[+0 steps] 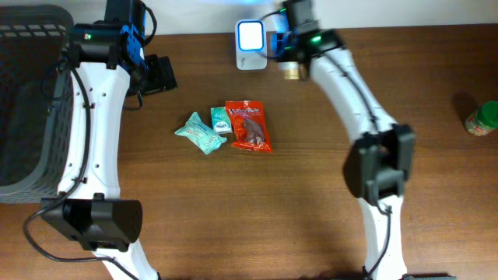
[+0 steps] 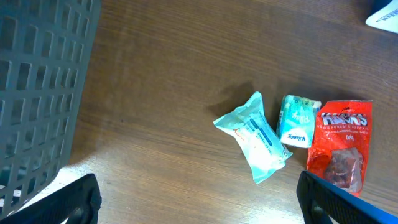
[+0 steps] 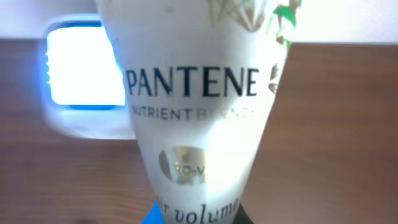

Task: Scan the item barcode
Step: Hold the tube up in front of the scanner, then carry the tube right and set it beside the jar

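Next, my right gripper swings to the right in the overhead view, lowers the bottle (image 1: 292, 70) there and releases it, since the wood (image 1: 457, 127) beside the green-lidded jar is clear.
A white Pantene bottle (image 3: 199, 93) fills the right wrist view, held upright in my right gripper (image 3: 199, 216), which is shut on its lower part. In the overhead view the right gripper (image 1: 289, 56) holds the bottle (image 1: 292, 70) just right of the white barcode scanner (image 1: 250, 45), whose blue window is lit. From the wrist the scanner (image 3: 84, 78) sits behind the bottle on the left. No barcode shows on the bottle's visible face. My left gripper (image 1: 159, 75) hovers open over bare wood, its fingers (image 2: 74, 202) wide apart with nothing between them.
A teal wipes pack (image 1: 201, 132), a small teal pack (image 1: 220, 119) and a red snack bag (image 1: 249, 124) lie mid-table. A dark grey basket (image 1: 27, 101) stands at the far left. A green-lidded jar (image 1: 482, 119) sits at the right edge.
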You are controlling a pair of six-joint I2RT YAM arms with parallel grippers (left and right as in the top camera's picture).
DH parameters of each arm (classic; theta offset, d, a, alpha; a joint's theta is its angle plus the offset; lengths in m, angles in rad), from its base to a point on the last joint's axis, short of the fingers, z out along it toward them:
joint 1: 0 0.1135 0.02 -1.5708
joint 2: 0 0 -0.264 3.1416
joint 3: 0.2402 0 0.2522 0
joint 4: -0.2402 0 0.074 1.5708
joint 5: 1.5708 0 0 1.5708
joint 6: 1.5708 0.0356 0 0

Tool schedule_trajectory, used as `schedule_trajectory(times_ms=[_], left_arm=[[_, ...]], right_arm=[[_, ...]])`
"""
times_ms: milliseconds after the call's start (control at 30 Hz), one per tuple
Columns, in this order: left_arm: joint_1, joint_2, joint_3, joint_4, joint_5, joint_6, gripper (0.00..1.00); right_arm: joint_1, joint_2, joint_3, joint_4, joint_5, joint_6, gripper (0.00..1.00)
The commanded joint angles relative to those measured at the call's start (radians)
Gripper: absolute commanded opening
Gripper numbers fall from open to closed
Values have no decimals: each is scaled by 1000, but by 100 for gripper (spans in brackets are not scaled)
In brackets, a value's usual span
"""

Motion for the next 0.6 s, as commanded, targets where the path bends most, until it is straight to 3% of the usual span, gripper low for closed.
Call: schedule_trajectory(times_ms=[0, 167, 333, 567], left_arm=[[5, 1, -3, -1, -7, -6, 99], [5, 2, -3, -1, -7, -6, 99], [5, 2, -3, -1, -7, -6, 99], [5, 2, -3, -1, -7, -6, 99]], right_arm=[[-157, -104, 26, -188, 315, 59, 4], [-385, -65, -8, -384, 263, 54, 4], [-655, -61, -275, -199, -9, -102, 4], [-830, -60, -410, -12, -54, -243, 4]])
